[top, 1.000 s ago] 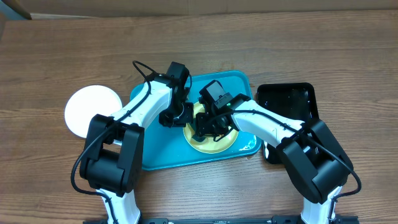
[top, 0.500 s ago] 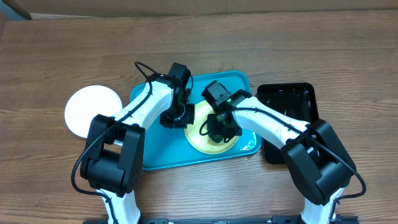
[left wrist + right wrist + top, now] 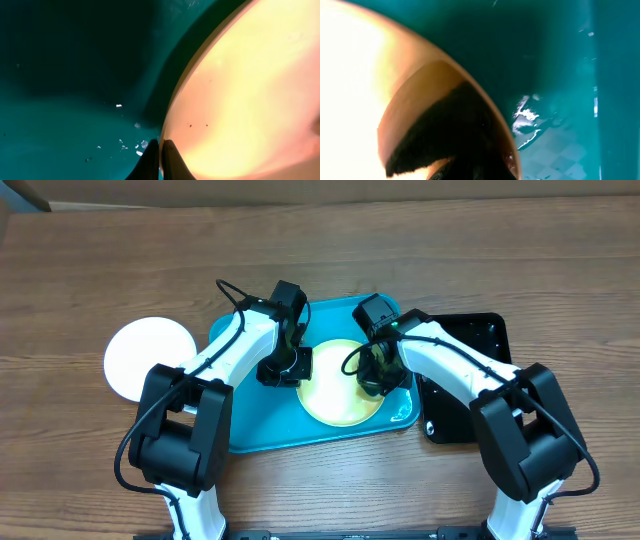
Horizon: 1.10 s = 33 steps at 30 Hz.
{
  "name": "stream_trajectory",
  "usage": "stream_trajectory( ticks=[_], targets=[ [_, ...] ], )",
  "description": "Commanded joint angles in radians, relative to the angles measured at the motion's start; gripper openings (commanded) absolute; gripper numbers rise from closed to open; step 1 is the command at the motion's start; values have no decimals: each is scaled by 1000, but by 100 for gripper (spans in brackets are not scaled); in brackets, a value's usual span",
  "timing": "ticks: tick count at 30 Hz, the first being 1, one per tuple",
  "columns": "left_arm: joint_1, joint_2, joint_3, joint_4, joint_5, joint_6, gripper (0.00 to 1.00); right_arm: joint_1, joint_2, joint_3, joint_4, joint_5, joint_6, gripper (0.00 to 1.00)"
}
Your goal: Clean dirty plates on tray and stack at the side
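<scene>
My left gripper has the tray's open bottom on its left in the overhead view; it will shift the plate that way next, then rise well above the tray before it opens.
A pale yellow plate (image 3: 335, 390) lies on the turquoise tray (image 3: 250, 425). My left gripper (image 3: 291, 366) is shut on the plate's left rim; the left wrist view shows the fingers (image 3: 161, 152) pinching the rim of the plate (image 3: 240, 90) over the tray (image 3: 75, 75). My right gripper (image 3: 382, 376) is at the plate's right edge, pressing a dark fuzzy pad (image 3: 450, 130) onto the plate (image 3: 360, 75). A white plate (image 3: 150, 358) lies on the table left of the tray. A third plate is not in view.
A narrow black tray (image 3: 465, 340) stands just right of the turquoise tray, close to my right arm. Shiny water drops (image 3: 135, 145) lie on the tray floor by the left fingers. Wet streaks (image 3: 530, 125) show on the tray near the plate's right edge.
My right gripper has moved with the dark pad from the plate's middle to its right edge. The left gripper has stayed on the left rim.
</scene>
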Motion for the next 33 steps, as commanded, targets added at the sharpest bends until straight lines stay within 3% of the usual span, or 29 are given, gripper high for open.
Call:
stream_trajectory(
  ticks=[1, 18, 22, 27, 33],
  targets=[
    [38, -2, 6, -23, -98, -22, 4, -40, -8, -38, -13, 191, 45, 4],
    [42, -107, 6, -21, -122, -29, 4, -82, -308, -38, -53, 195, 51, 4],
    [42, -172, 6, -25, -214, -44, 4, -171, -346, -38, -98, 195, 40, 4],
    [36, -293, 6, -23, -365, -66, 4, -312, -340, -41, -139, 153, -106, 4],
    [-27, -391, 6, -18, -672, -64, 4, -435, -319, -61, -141, 13, -262, 4]
  ],
)
